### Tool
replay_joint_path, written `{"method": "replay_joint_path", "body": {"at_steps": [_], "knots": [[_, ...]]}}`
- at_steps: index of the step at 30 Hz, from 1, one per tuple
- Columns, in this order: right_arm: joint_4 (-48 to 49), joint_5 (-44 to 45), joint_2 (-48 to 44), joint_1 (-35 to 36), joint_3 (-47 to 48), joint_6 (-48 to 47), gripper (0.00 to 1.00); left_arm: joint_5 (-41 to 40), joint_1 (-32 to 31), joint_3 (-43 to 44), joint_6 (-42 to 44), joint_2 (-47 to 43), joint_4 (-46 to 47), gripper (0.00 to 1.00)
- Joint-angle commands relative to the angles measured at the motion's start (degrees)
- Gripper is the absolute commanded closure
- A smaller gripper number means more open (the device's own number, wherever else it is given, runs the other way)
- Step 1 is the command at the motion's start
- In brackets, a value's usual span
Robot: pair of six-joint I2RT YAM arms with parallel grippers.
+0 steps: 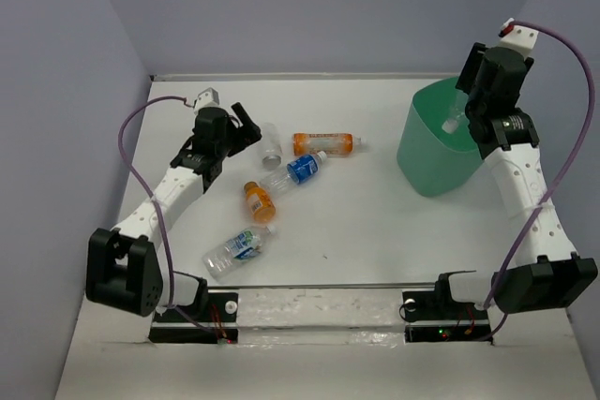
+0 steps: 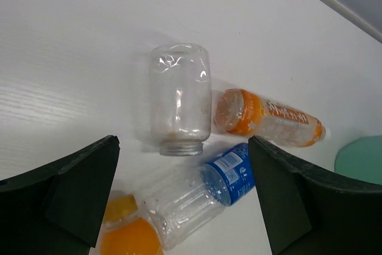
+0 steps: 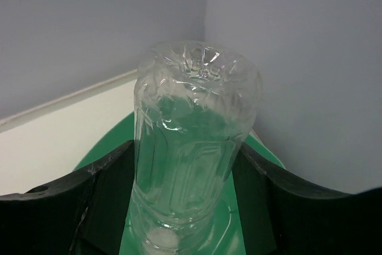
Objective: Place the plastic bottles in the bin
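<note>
The clear unlabelled bottle is still lying on the tabletop outside the bin point(image 1: 427, 161), so I will lower my open left gripper onto its body point(image 1: 271, 142), with my fingers on either side.
The mint-green bin point(image 1: 427, 161) stands at the far right. My right gripper point(image 1: 492, 75) is shut on a clear bottle point(image 1: 453, 122) and holds it cap-down over the bin's mouth. In the right wrist view the bottle point(image 3: 191, 159) sits between the fingers point(image 3: 107, 201) with the bin point(image 3: 110, 147) below. My left gripper point(image 1: 246, 124) is open and empty above a lying clear bottle point(image 1: 271, 142). Near it lie an orange bottle point(image 1: 323, 143), a blue-label bottle point(image 1: 295, 170), a second orange bottle point(image 1: 258, 200) and a green-blue-label bottle point(image 1: 236, 248).
In the left wrist view the open gripper point(image 2: 183, 147) hangs over the clear bottle point(image 2: 180, 100), with the blue-label bottle point(image 2: 203, 192), both orange bottles point(image 2: 268, 117) point(image 2: 125, 231) and the bin's edge point(image 2: 361, 159) around. Grey walls enclose the table.
</note>
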Motion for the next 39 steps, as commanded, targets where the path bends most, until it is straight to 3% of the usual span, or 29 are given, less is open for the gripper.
{"method": "replay_joint_path", "body": {"at_steps": [1,5,9,15,18,24,27,28,29,31,36,39], "knots": [[1.1,-1.3,-3.8,-0.4,-1.7,1.2,0.10,-5.0,-0.5,6.6,-0.5,8.0,3.0,0.01],[-2.4,-5.8,-8.8,-0.4,-1.7,3.9,0.01,-9.1,-2.0,13.0,1.8,18.7,0.9,0.01],[-4.8,-22.1,-15.0,-0.4,-2.9,8.1,0.00,-6.6,-2.1,19.2,2.4,26.0,0.1,0.01],[-1.5,-44.2,-23.4,1.9,-13.8,15.2,0.01,-3.0,-2.2,21.5,2.3,32.2,-0.2,0.01],[0.4,-46.8,-24.9,6.4,-18.8,16.8,0.00,-1.7,-2.4,21.5,1.8,33.6,-0.2,0.01],[2.6,-42.0,-23.7,20.5,-23.6,16.6,0.00,-1.4,-2.5,21.0,0.5,36.3,0.3,0.02],[4.3,-39.8,-22.5,28.0,-25.6,16.5,0.00,-1.4,-2.6,20.9,0.0,37.3,1.6,0.15],[4.7,-39.8,-22.1,29.8,-25.8,16.4,0.01,-1.7,-2.5,20.9,-0.1,37.3,1.9,0.15],[5.1,-38.6,-21.5,31.5,-26.3,16.1,0.01,-2.2,-2.5,20.8,-0.1,37.2,2.3,0.27],[6.2,-38.4,-19.8,35.6,-26.9,14.9,0.03,-3.3,-2.3,21.0,0.2,36.4,3.4,0.36],[6.3,-42.5,-14.0,41.2,-26.5,10.1,0.09,-2.8,-0.6,21.7,0.4,32.8,5.3,0.47],[6.6,-49.9,-10.1,43.2,-26.3,6.5,0.11,-1.8,0.1,23.1,1.0,29.3,5.4,0.51]]}}
